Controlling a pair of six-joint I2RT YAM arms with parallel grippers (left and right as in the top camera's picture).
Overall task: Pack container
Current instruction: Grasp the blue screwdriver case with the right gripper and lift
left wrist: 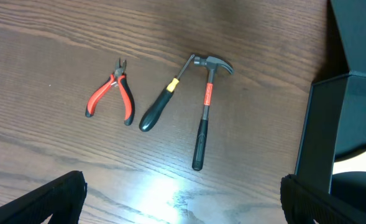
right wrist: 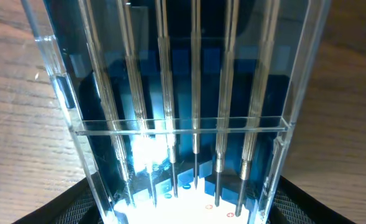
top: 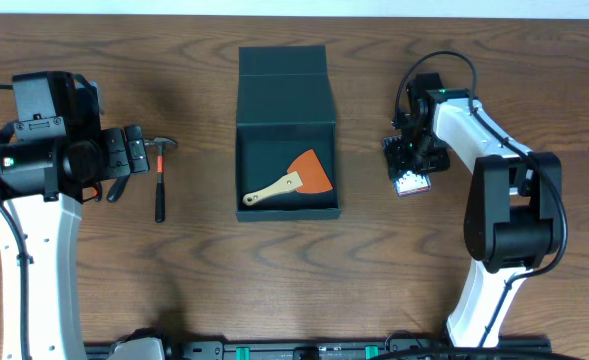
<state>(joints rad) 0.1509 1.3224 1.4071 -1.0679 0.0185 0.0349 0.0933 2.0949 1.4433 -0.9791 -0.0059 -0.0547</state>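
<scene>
My right gripper lifts the case across to its left in the overhead view next, then lowers and releases it, since the container's lid-side bottom there is bare.
The dark container (top: pixel 274 155) stands open in the middle of the table, its flap lid (top: pixel 284 60) folded back. An orange scraper with a pale handle (top: pixel 299 178) lies inside it. The container's wall also shows at the right of the left wrist view (left wrist: pixel 356 118). My left gripper (top: pixel 124 160) is open and empty above the table, near a hammer (left wrist: pixel 204 112). My right gripper (top: pixel 411 165) is shut on a clear case of precision screwdrivers (right wrist: pixel 183 118), right of the container.
Red-handled pliers (left wrist: pixel 115 94) and a black-and-yellow screwdriver (left wrist: pixel 161 106) lie left of the hammer (top: pixel 160 185). The left arm's body covers the table's left side. The right arm reaches in from the front right.
</scene>
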